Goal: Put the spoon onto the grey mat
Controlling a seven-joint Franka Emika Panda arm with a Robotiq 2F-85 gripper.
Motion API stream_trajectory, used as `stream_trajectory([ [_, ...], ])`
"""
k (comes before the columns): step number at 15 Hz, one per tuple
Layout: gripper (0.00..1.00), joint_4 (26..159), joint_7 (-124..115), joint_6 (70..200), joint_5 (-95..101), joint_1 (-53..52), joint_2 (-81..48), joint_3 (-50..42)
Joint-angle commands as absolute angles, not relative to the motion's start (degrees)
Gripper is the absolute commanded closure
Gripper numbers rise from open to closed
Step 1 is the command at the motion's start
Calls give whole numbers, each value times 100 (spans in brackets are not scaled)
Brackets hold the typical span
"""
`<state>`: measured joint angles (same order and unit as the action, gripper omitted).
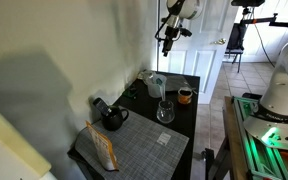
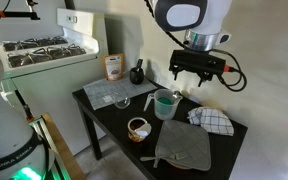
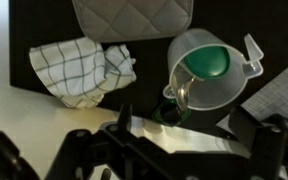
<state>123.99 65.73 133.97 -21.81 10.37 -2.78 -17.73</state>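
Note:
My gripper is open and needs to move down toward the jug's rim next, until its fingers are on both sides of the spoon's bowl, because the spoon's bowl (image 2: 176, 94) (image 3: 182, 98) sticks out over that rim.
A metal spoon (image 3: 178, 93) leans in a clear measuring jug with a round green thing inside, its end over the jug's near rim. The jug stands mid-table in both exterior views (image 2: 165, 104) (image 1: 157, 86). The grey mat (image 2: 106, 93) (image 1: 136, 150) lies at one end of the black table; its corner shows in the wrist view (image 3: 284, 95). My gripper (image 2: 197, 73) (image 1: 169, 38) hangs open and empty well above the jug. In the wrist view its fingers (image 3: 184, 130) frame the jug from below.
On the table are a checkered cloth (image 3: 82, 68) (image 2: 213, 120), a grey pot holder (image 3: 134, 18) (image 2: 182, 148), an open food can (image 2: 138, 128), a glass (image 2: 122, 102) and a black mug (image 2: 137, 73). A snack bag (image 1: 102, 148) stands on the mat. A stove (image 2: 44, 50) is beyond.

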Motion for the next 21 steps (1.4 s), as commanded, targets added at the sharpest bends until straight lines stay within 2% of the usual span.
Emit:
stream_trajectory([
  [1,0,12170,8058,13206,-3709,1320,-533,-1461],
  [7,0,11674,9404,11894,-4087,1583,-1191,-1321],
  [12,0,11363,9667,11832,-4064,1711,-1640,-1182],
  [16,9,11200,9801,11882,-4110,1735,-1942,-962],
  [17,17,11180,9809,11919,-4107,1738,-2004,-920],
  [18,15,11129,9810,11911,-4091,1747,-2072,-884],
  [20,21,11050,9791,11966,-4130,1775,-2186,-826],
  [21,20,11007,9783,12010,-4154,1795,-2233,-803],
])
